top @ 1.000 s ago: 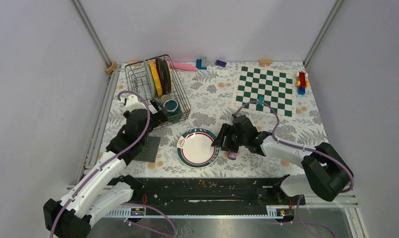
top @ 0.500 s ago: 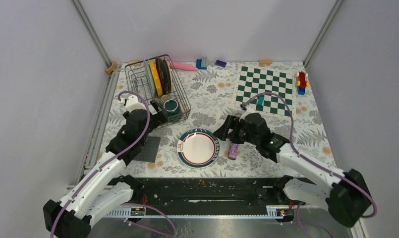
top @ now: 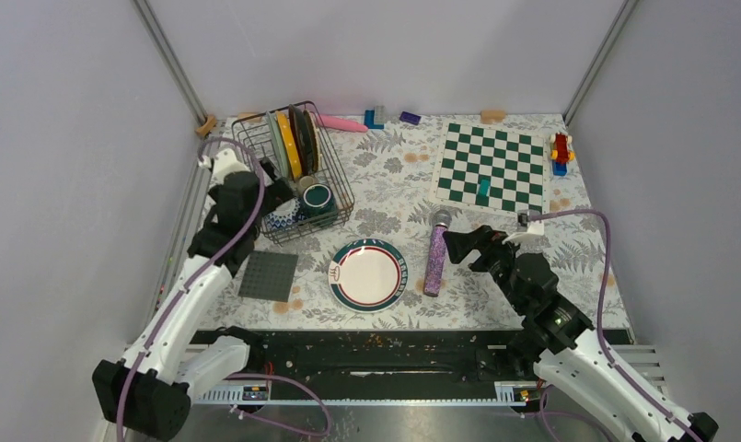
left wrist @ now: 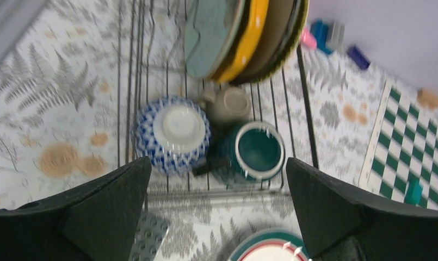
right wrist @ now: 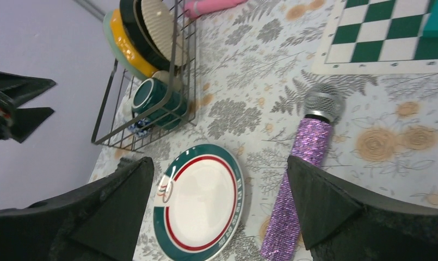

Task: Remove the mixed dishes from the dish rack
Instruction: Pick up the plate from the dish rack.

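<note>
My left gripper needs to move outward over the rack (top: 337, 180) and down onto the pale green plate's upper rim (top: 279, 143), because that plate stands outward and below my gripper.
The dish rack (top: 337, 180) stands at the back left. It holds an upright pale green plate (left wrist: 210, 32), a yellow plate (left wrist: 248, 39) and a woven-look plate (right wrist: 155, 24), plus a teal mug (left wrist: 259, 150), a greyish cup (left wrist: 230, 104) and a blue-white bowl (left wrist: 173, 132). A cream plate with a teal rim and red ring (top: 367, 274) lies flat on the table in front of the rack. My left gripper (top: 276, 191) is open and empty above the rack's near edge, over the bowl and mug. My right gripper (top: 455, 245) is open and empty, right of the plate (right wrist: 203, 202).
A purple glitter microphone (top: 434, 255) lies between the plate and my right gripper. A grey studded mat (top: 268, 275) lies left of the plate. A chessboard (top: 492, 168), toy bricks (top: 560, 152) and a pink object (top: 341, 122) are at the back.
My right gripper has pulled back to the right, away from the plate, uncovering the purple microphone. My left gripper has moved up over the rack's near left corner.
</note>
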Robot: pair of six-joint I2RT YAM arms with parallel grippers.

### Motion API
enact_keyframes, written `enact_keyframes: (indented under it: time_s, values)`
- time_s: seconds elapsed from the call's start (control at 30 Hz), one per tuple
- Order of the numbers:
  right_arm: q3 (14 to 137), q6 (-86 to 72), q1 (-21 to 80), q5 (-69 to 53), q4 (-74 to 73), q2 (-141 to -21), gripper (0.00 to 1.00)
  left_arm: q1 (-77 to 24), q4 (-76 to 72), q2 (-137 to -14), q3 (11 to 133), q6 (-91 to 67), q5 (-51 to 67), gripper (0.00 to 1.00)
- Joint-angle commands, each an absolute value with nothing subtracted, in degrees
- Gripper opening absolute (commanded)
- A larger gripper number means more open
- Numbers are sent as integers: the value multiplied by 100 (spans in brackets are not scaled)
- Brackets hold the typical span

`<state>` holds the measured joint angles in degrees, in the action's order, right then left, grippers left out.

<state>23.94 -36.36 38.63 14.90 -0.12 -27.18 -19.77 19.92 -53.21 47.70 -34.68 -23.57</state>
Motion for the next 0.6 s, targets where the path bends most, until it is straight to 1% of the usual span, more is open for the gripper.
enact_keyframes:
  time_s: [0.0, 0.1, 0.23, 0.4, 0.47, 0.57]
  values:
    - [2269, -3413, 3902, 2333, -242, -2299, 100, -1205, 1775, -5884, 5918, -3112, -1682, 99]
    - [2379, -3416, 3901, 2334, -446, -2280, 100, -581, 1734, -6501, 6579, -2798, -745, 99]
    - [2437, -3408, 3899, 2301, -527, -2407, 100, -55, 1913, -7470, 7521, -2482, -137, 99]
    - [2551, -3382, 3901, 2249, -638, -2622, 100, 159, 2347, -8653, 8631, -2240, 434, 98]
    - [2573, -3372, 3896, 2212, -637, -2684, 100, 163, 2423, -9020, 9000, -2163, 578, 96]
    - [2574, -3358, 3899, 2214, -649, -2725, 100, 172, 2461, -9490, 9321, -2101, 739, 88]
